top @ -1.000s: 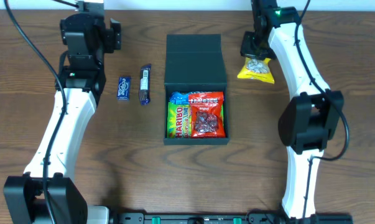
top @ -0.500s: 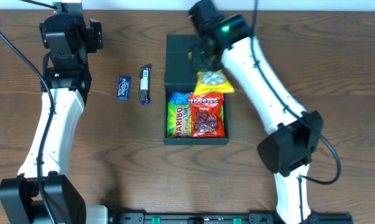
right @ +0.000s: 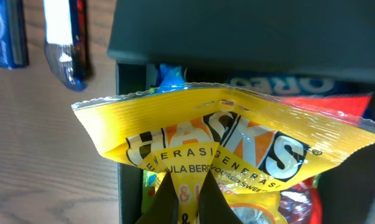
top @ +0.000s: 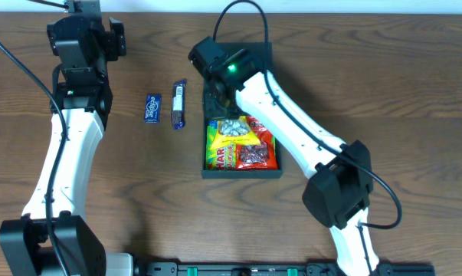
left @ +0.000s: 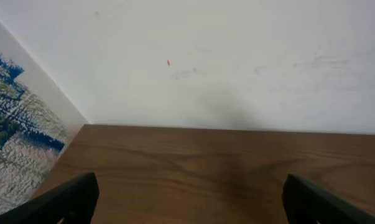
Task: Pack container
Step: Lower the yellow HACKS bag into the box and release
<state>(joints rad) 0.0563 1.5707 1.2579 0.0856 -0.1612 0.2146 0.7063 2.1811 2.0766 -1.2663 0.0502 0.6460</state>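
Note:
The yellow snack packet still hangs above the container, so my right gripper will move back and down, lower it onto the green Haribo packet [top: 217, 154] and let it go there.
The dark teal container [top: 240, 173] lies open at table centre, its flap lid [top: 250, 57] folded back. It holds a green Haribo packet [top: 217, 154] and a red packet [top: 257, 152]. My right gripper [top: 219, 103] is shut on a yellow snack packet [top: 234, 130], which hangs over the box's upper left part. In the right wrist view the jaws [right: 188, 198] pinch the yellow packet [right: 237, 143] above the container [right: 128, 186]. My left gripper [left: 187, 202] is open and empty, at the far left back, facing the wall.
A small blue packet [top: 152, 108] and a dark bar [top: 179, 103] lie left of the box; both show in the right wrist view, the packet [right: 4, 34] and the bar [right: 66, 40]. A white wall [left: 224, 56] stands behind the table.
My right arm swung left from the table's right side, carrying the yellow packet over the lid to above the box's left part. The left arm shifted slightly left.

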